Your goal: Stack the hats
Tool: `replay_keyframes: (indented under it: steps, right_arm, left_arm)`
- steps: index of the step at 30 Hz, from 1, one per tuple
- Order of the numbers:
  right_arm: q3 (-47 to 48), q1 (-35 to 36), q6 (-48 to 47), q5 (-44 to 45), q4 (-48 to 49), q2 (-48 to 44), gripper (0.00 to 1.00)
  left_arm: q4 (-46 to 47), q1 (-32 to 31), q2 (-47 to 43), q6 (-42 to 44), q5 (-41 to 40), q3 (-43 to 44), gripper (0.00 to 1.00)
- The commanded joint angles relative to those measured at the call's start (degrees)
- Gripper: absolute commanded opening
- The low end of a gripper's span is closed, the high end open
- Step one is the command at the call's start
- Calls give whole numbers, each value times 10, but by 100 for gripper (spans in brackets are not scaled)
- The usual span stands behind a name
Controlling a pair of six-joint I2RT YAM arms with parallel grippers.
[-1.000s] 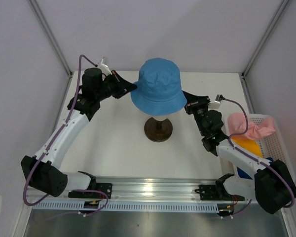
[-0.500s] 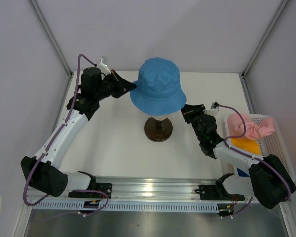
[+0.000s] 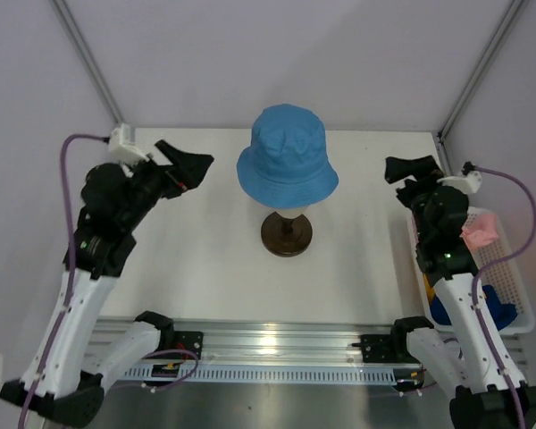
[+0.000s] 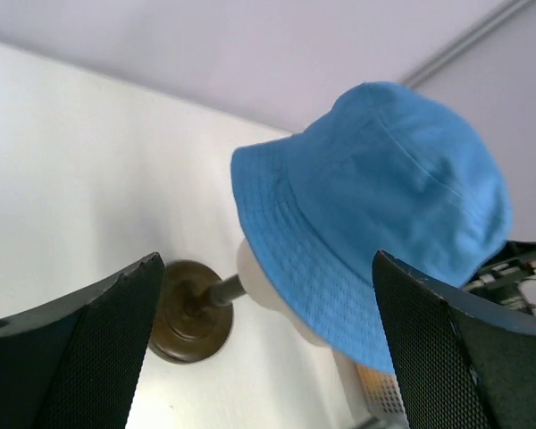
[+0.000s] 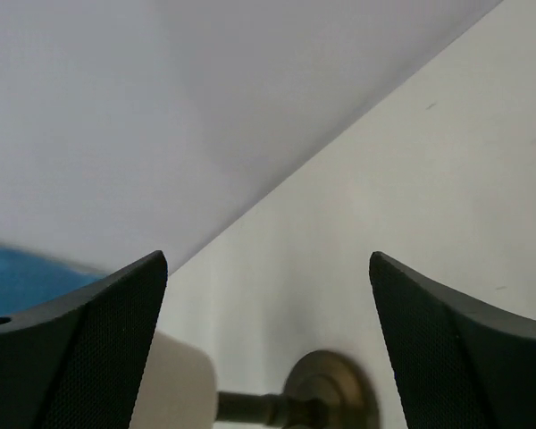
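The light blue hat is on the head form. Next, my right gripper will swing toward the basket, tilt down and lower onto the pink hat [image 3: 481, 231].
A light blue hat [image 3: 288, 168] sits on the cream head form, whose dark round base [image 3: 287, 234] stands at mid-table. My left gripper [image 3: 188, 161] is open to the hat's left, well apart from it. In the left wrist view the light blue hat [image 4: 384, 206] and head form [image 4: 266, 288] lie beyond the open left gripper [image 4: 266, 261]. My right gripper [image 3: 404, 168] is open to the hat's right, holding nothing. A pink hat [image 3: 480, 231] and a dark blue hat [image 3: 489, 304] lie in the basket, partly hidden by the right arm.
A white mesh basket [image 3: 516, 288] stands at the table's right edge, beneath the right arm. The right wrist view shows the stand's base [image 5: 332, 393], the head form [image 5: 174, 386] and the back wall between the open right gripper [image 5: 268, 257].
Both grippers were shut at the light blue hat's brim; both have opened, let go and drawn back outward. The hat stays on the head form.
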Motion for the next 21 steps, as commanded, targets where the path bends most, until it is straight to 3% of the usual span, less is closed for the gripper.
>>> replay_keyframes:
  steps: [1,3,7,13,16,21]
  right_arm:
    - [65,-83,-135,-10,-184,-32,98]
    - [111,-150,-219,11,-260,-22,99]
    - [153,-233,-265,43,-365,24,99]
    - [112,-257,-195,44,-364,26,99]
    - [98,-259,-193,90,-375,10,100]
    - [71,-268,-205,86,-354,-3,94]
  left_arm:
    - [-33,6,-91,47,-113,-33,100]
    - [-64,6,-128,70,-137,-46,100]
    - [-116,6,-158,118,-159,-68,99]
    - [-152,6,-163,145,-143,-88,99]
    - [-158,6,-164,162,-139,-101,99]
    - [-135,6,-189,194,-115,-130,99]
